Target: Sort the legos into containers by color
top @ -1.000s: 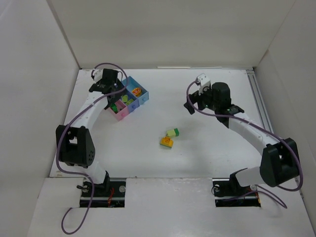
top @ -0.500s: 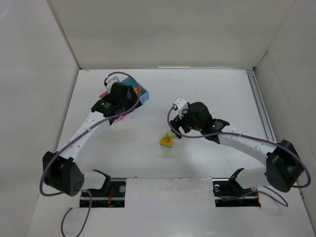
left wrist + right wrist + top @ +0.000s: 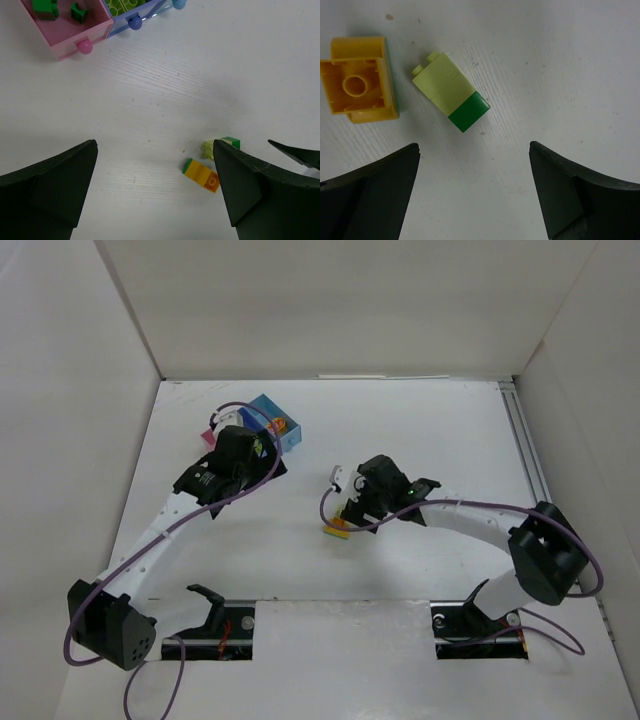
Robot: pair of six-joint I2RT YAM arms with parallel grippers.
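Next, my right gripper moves down and to the left in the top view and closes around the lime stack, since the lime stack's dark green end [image 3: 469, 111] points toward my fingers.
Two brick stacks lie mid-table. One is an orange-yellow brick [image 3: 360, 92] on a green one, also in the top view [image 3: 337, 529] and the left wrist view [image 3: 202, 175]. The other is a lime brick joined to a dark green one [image 3: 452, 97], also in the left wrist view [image 3: 220, 146]. My right gripper [image 3: 473, 146] is open and empty, hovering just beside them [image 3: 350, 508]. My left gripper [image 3: 155, 145] is open and empty, near the tray [image 3: 250, 462]. The pink compartment [image 3: 95, 30] holds dark green bricks [image 3: 47, 7]. The blue compartment [image 3: 142, 15] holds lime bricks.
In the top view my left arm covers much of the tray [image 3: 262, 410]; an orange brick [image 3: 278, 426] shows in a blue compartment. White walls enclose the table on three sides. A metal rail [image 3: 525, 455] runs along the right edge.
My right arm came down over the two brick stacks. My left arm pulled back from above the tray toward the table's middle.
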